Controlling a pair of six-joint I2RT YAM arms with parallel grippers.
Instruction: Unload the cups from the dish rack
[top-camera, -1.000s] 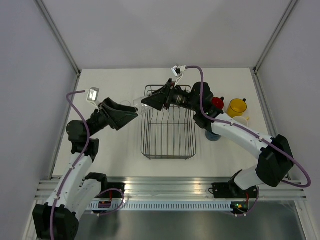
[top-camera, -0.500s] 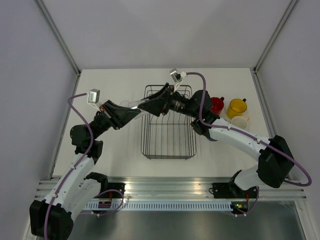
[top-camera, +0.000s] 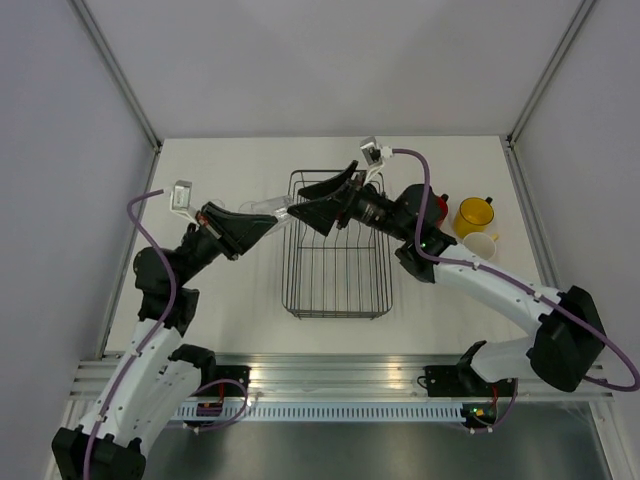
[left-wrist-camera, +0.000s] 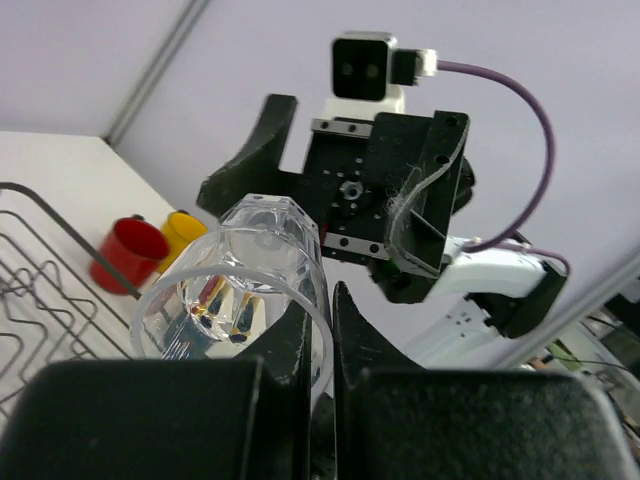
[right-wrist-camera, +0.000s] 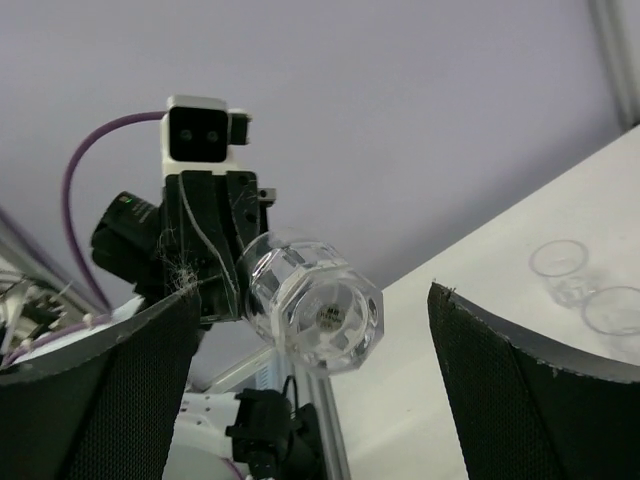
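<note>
I will next swing my left gripper down to the tabletop beside standing tumblers, which is below it and to its left in the top view. Then I will tip the sideways tumbler upright and let go of it.
A clear glass tumbler (left-wrist-camera: 250, 285) hangs in the air over the dish rack's (top-camera: 337, 290) far left corner. My left gripper (left-wrist-camera: 322, 305) is shut on its rim, one finger inside and one outside. In the right wrist view the tumbler's (right-wrist-camera: 315, 305) faceted base faces the camera, between my right gripper's (right-wrist-camera: 315, 295) wide-open fingers (right-wrist-camera: 100, 390) and touching neither. From above, the left gripper (top-camera: 272, 218) and the open right gripper (top-camera: 315, 200) meet tip to tip. The rack's basket shows only bare wires.
A red mug (top-camera: 437, 207), a yellow mug (top-camera: 473, 213) and a pale cream mug (top-camera: 480, 245) stand on the table right of the rack. Two more clear tumblers (right-wrist-camera: 560, 265) (right-wrist-camera: 612, 310) stand on the table left of the rack.
My left gripper has shut on the tumbler's rim. My right gripper, which held the tumbler, has opened wide and let it go.
</note>
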